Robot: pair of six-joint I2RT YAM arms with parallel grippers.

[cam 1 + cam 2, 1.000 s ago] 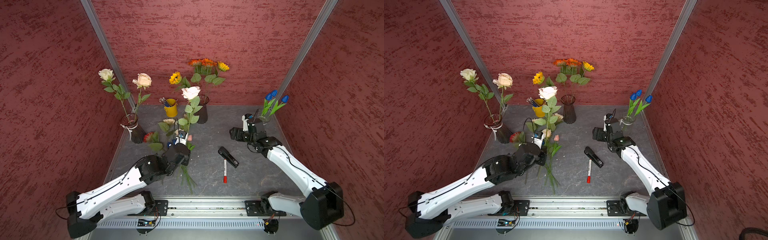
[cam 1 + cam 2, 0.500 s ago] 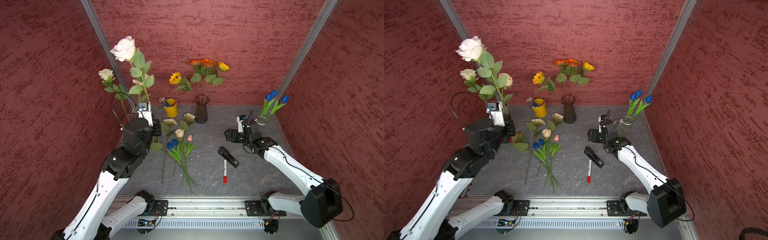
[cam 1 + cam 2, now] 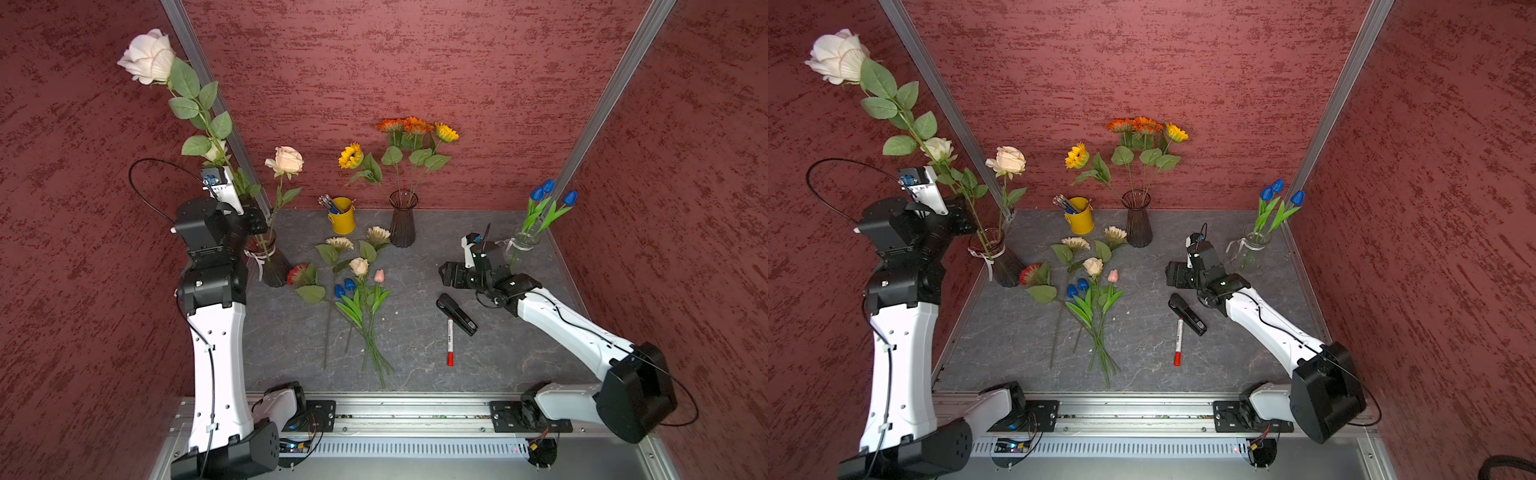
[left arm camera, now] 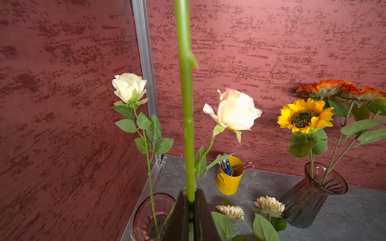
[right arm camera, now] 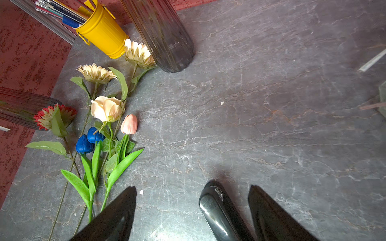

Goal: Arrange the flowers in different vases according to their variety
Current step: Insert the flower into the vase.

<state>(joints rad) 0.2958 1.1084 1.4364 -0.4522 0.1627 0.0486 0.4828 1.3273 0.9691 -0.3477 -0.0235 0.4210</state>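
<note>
Other roses already stand there, so next I should lower my left gripper in over the dark flared vase's opening (image 3: 986, 239) (image 4: 154, 216) to release the white rose's straight green stem.
My left gripper (image 4: 191, 200) is shut on the green stem (image 4: 186, 83) of a white rose (image 3: 149, 56), held upright beside the dark flared vase (image 3: 270, 262); the stem's lower end is hidden. That vase holds a cream rose (image 4: 128, 86) and a peach rose (image 3: 286, 160). Orange and yellow sunflowers (image 3: 405, 124) stand in the ribbed vase (image 3: 402, 224), and blue tulips (image 3: 548, 193) in the small clear vase (image 3: 523, 245). Several loose flowers (image 3: 358, 266) lie mid-table. My right gripper (image 5: 192, 187) hovers open near them, with nothing between its fingers.
A yellow pen cup (image 3: 343, 216) stands at the back between the flared and ribbed vases. A black stapler-like object (image 3: 456, 314) and a red marker (image 3: 450, 340) lie just in front of the right gripper. Red walls close in three sides.
The left arm carried the already held white rose up and left to the flared vase. The right gripper drifted from the clear vase toward the table's middle.
</note>
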